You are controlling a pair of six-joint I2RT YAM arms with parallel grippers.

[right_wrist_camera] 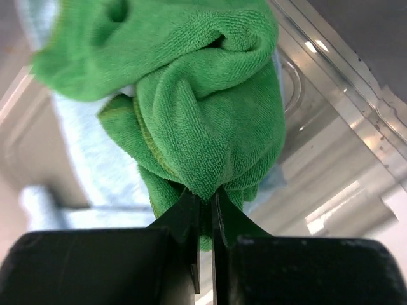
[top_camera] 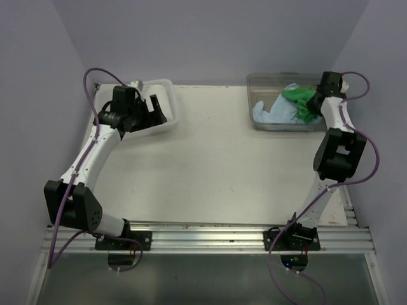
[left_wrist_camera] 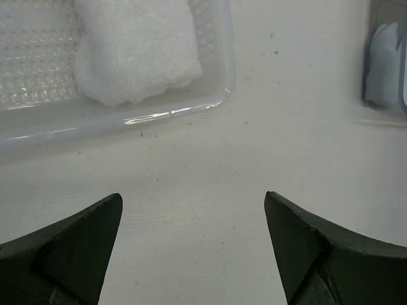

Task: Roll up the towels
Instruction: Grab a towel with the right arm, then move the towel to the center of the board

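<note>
The green towel (top_camera: 299, 98) hangs bunched, so the robot will move its left gripper back, to the right in the top view, and down to the bare spot in the middle of the table (top_camera: 203, 157) to pinch it.
My right gripper (top_camera: 311, 101) is shut on the bright green towel (top_camera: 299, 98), which hangs bunched from its fingertips (right_wrist_camera: 191, 210) over the clear tub (top_camera: 254, 101); the green towel fills the right wrist view (right_wrist_camera: 203, 114). The light blue towel (top_camera: 273, 113) lies crumpled in the tub under it and also shows in the right wrist view (right_wrist_camera: 95, 159). A white towel (left_wrist_camera: 137, 47) lies rolled in the white lattice basket (left_wrist_camera: 38, 70). My left gripper (top_camera: 152, 111) is open and empty just in front of that basket, over bare table (left_wrist_camera: 193, 200).
The white basket (top_camera: 170, 101) stands at the back left, the clear tub at the back right near the wall. The tub's edge shows at the far right of the left wrist view (left_wrist_camera: 385, 63). A metal rail (top_camera: 210, 235) runs along the near edge.
</note>
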